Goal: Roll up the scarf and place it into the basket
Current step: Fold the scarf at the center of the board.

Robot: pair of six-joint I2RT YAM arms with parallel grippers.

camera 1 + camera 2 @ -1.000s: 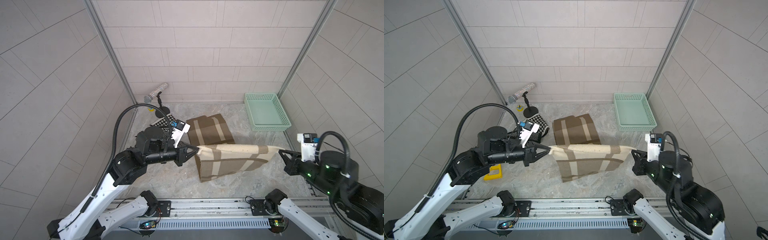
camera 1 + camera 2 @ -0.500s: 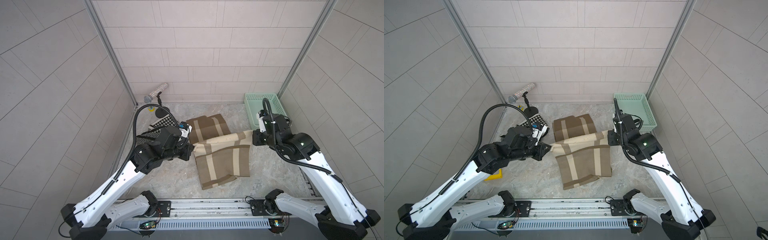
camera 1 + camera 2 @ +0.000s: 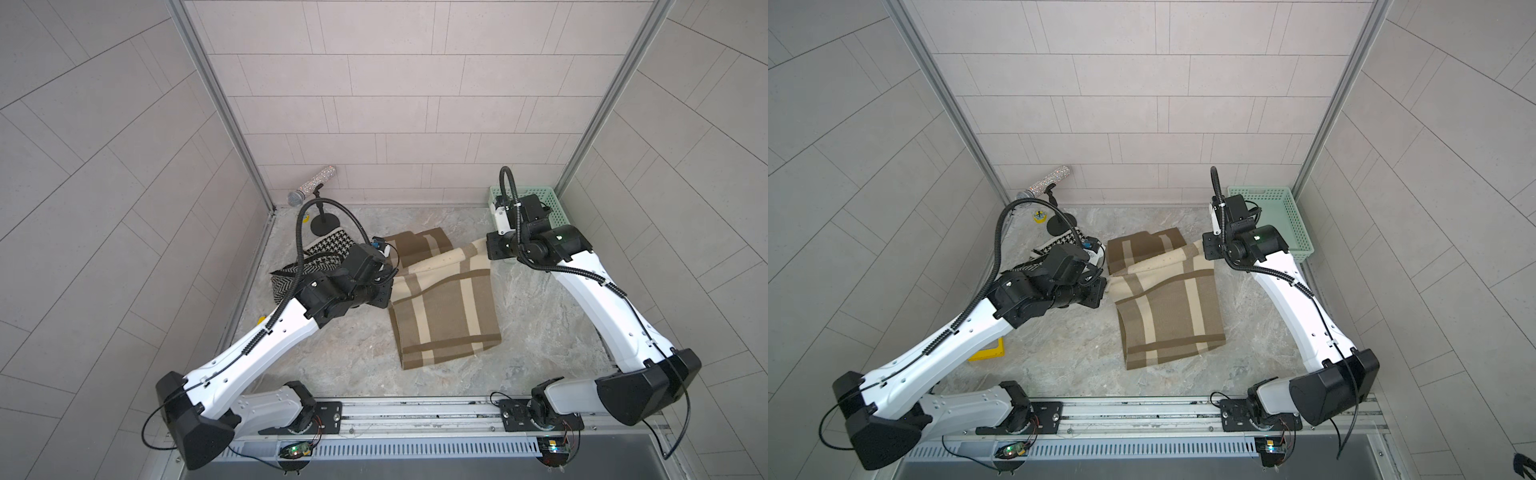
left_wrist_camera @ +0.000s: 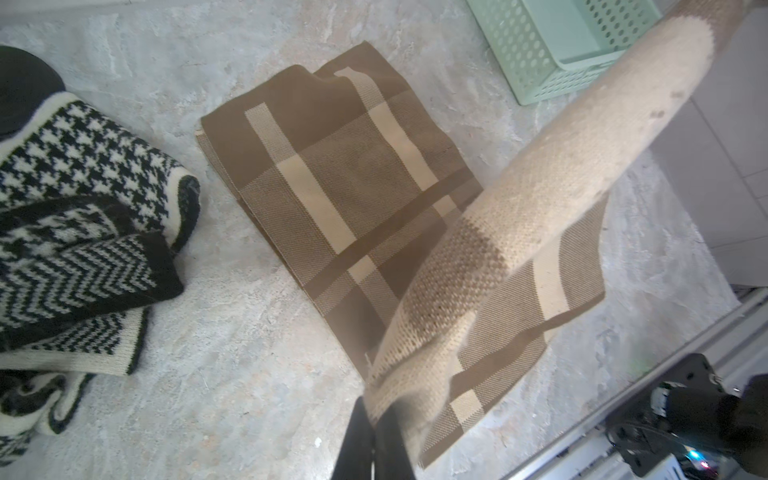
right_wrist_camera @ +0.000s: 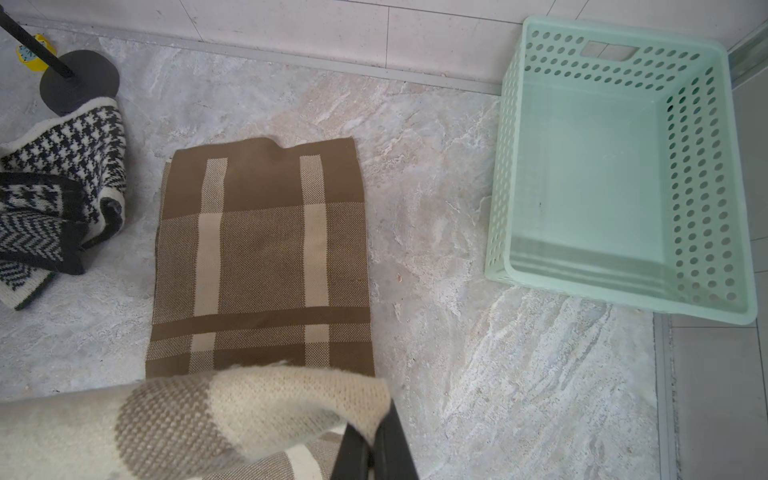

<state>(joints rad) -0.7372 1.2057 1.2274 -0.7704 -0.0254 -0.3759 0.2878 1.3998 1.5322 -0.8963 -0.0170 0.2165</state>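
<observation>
My left gripper moves outward next, then down to the brown scarf's far part's corner [image 3: 393,240] [image 4: 221,142] by the houndstooth scarf and releases the fold's end there. That corner lies uncovered.
The scarf [image 3: 446,316] is brown with cream plaid. Its far part [image 5: 257,249] lies flat on the stone floor, and its near part [image 3: 1167,320] lies flat toward the front rail. Between them a cream fold is stretched well above the floor. My left gripper [image 4: 376,409] is shut on the fold's left end [image 3: 392,282]. My right gripper [image 5: 376,424] is shut on its right end [image 3: 487,249]. The mint-green basket [image 5: 507,174] stands empty in the back right corner [image 3: 1262,191], just behind the right wrist.
A black-and-white houndstooth scarf [image 3: 328,253] lies bunched under the left arm, beside the brown one. A glittery microphone [image 3: 311,192] stands on a black stand at the back left. A yellow object [image 3: 988,353] sits by the left wall. Walls enclose three sides.
Both grippers have carried the held fold down from high above the middle of the floor and a little toward the back. The scarf's near part now lies flat on the floor, and the arms are stretched out.
</observation>
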